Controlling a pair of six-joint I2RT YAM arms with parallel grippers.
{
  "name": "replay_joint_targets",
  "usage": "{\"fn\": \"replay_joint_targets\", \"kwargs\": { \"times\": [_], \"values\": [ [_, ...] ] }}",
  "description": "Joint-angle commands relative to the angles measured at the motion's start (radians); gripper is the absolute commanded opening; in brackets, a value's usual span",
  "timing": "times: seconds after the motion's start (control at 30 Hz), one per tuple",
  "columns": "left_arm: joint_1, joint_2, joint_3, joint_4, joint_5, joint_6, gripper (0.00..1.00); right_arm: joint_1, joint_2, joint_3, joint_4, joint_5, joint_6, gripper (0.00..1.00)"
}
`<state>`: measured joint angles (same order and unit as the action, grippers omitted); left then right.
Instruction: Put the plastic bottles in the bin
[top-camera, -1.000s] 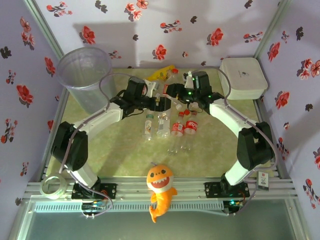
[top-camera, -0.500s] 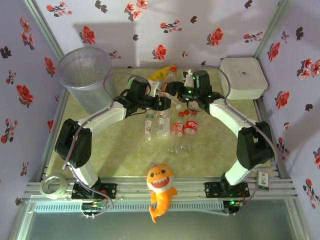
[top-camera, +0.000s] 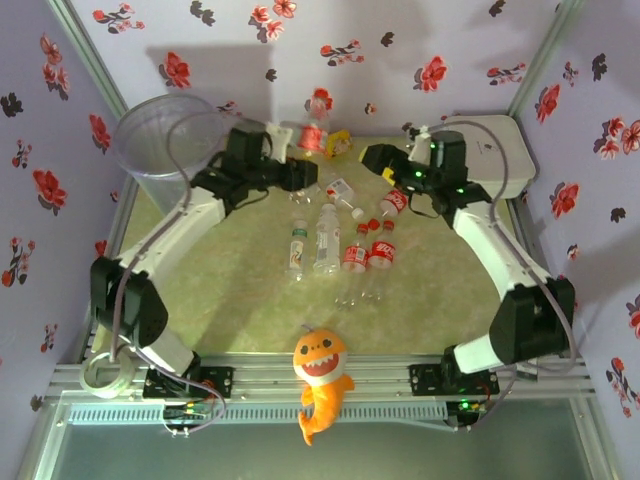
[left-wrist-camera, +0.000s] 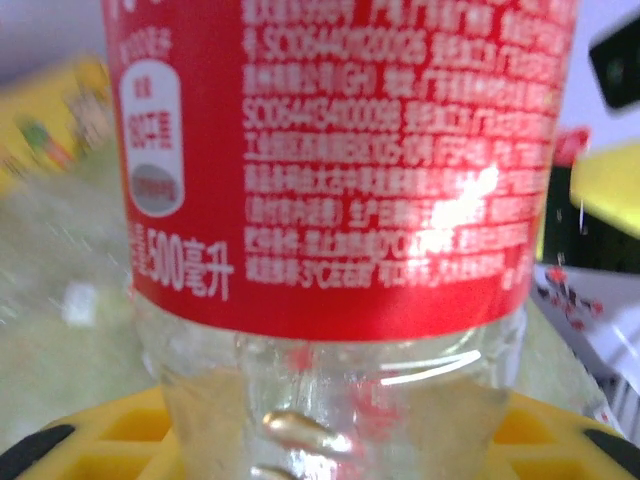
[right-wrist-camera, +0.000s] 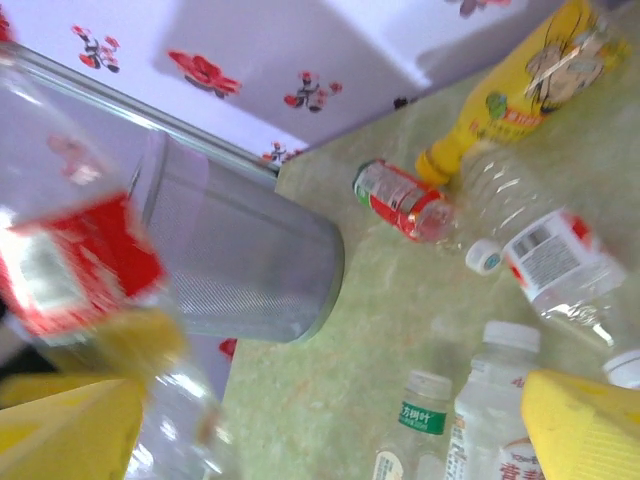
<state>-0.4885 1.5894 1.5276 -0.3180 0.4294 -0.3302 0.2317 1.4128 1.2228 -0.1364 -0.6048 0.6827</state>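
Next, the left gripper moves the red-labelled bottle across over the bin's opening (top-camera: 160, 135) and releases it. The bottle still hangs above the table outside the bin's rim.
My left gripper (top-camera: 297, 141) is raised over the back of the table, shut on a red-labelled clear bottle (top-camera: 314, 135). That bottle (left-wrist-camera: 340, 150) stands upright between the yellow fingers (left-wrist-camera: 95, 440) in the left wrist view. The translucent bin (top-camera: 165, 140) stands at the back left, left of that gripper. My right gripper (top-camera: 373, 158) hangs open with nothing between its pads, above the lying bottles (right-wrist-camera: 430, 425). A blurred red-labelled bottle (right-wrist-camera: 75, 265) shows at the left of the right wrist view. The yellow bottle (top-camera: 338, 142) lies by the back wall. Several bottles (top-camera: 325, 238) lie mid-table.
A white lidded box (top-camera: 487, 155) sits at the back right. An orange plush fish (top-camera: 320, 372) hangs over the front rail, with a tape roll (top-camera: 105, 370) at the front left. Another red-labelled bottle (top-camera: 393, 203) lies below the right arm. The bin (right-wrist-camera: 240, 260) stands close to the flowered walls.
My left gripper has risen and swung back and left, lifting a red-labelled bottle. The right arm has pulled away to the right, uncovering a red-labelled bottle.
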Motion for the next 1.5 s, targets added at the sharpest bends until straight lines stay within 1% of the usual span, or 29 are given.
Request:
{"fn": "replay_joint_targets", "kwargs": {
  "times": [0.0, 0.13, 0.27, 0.4, 0.5, 0.67, 0.87, 1.1, 1.17, 1.2, 1.3, 1.47],
  "values": [
    [0.089, -0.076, 0.127, -0.091, -0.033, 0.056, 0.35, -0.009, -0.052, -0.007, -0.120, 0.050, -0.097, 0.98],
    [0.222, -0.089, 0.225, -0.137, -0.105, 0.069, 0.27, -0.021, -0.054, -0.051, -0.122, 0.047, -0.095, 0.98],
    [0.346, -0.088, 0.266, -0.141, -0.213, 0.091, 0.17, -0.020, -0.058, -0.066, -0.147, 0.071, -0.120, 0.98],
    [0.455, -0.071, 0.243, -0.121, -0.313, 0.087, 0.07, -0.021, -0.067, -0.072, -0.175, 0.096, -0.147, 0.98],
    [0.491, -0.058, 0.185, -0.080, -0.361, 0.100, 0.00, -0.021, -0.073, -0.079, -0.193, 0.109, -0.161, 0.98],
    [0.509, -0.032, 0.090, -0.021, -0.406, 0.092, 0.00, -0.021, -0.075, -0.091, -0.199, 0.117, -0.167, 0.98],
    [0.510, 0.009, 0.015, 0.018, -0.467, 0.086, 0.00, -0.020, -0.077, -0.097, -0.211, 0.130, -0.179, 0.98],
    [0.510, 0.050, -0.010, 0.019, -0.474, 0.078, 0.00, -0.020, -0.065, -0.106, -0.209, 0.141, -0.183, 0.98],
    [0.509, 0.052, -0.027, 0.031, -0.467, 0.074, 0.09, -0.020, -0.062, -0.108, -0.204, 0.141, -0.182, 0.98],
    [0.509, 0.052, -0.038, 0.038, -0.463, 0.071, 0.12, -0.021, -0.061, -0.110, -0.204, 0.143, -0.182, 0.98],
    [0.509, 0.056, -0.058, 0.047, -0.454, 0.065, 0.18, -0.020, -0.057, -0.113, -0.207, 0.172, -0.177, 0.97],
    [0.510, 0.065, -0.080, 0.060, -0.435, 0.060, 0.24, -0.023, -0.027, -0.100, -0.283, 0.300, -0.157, 0.96]
  ]
}}
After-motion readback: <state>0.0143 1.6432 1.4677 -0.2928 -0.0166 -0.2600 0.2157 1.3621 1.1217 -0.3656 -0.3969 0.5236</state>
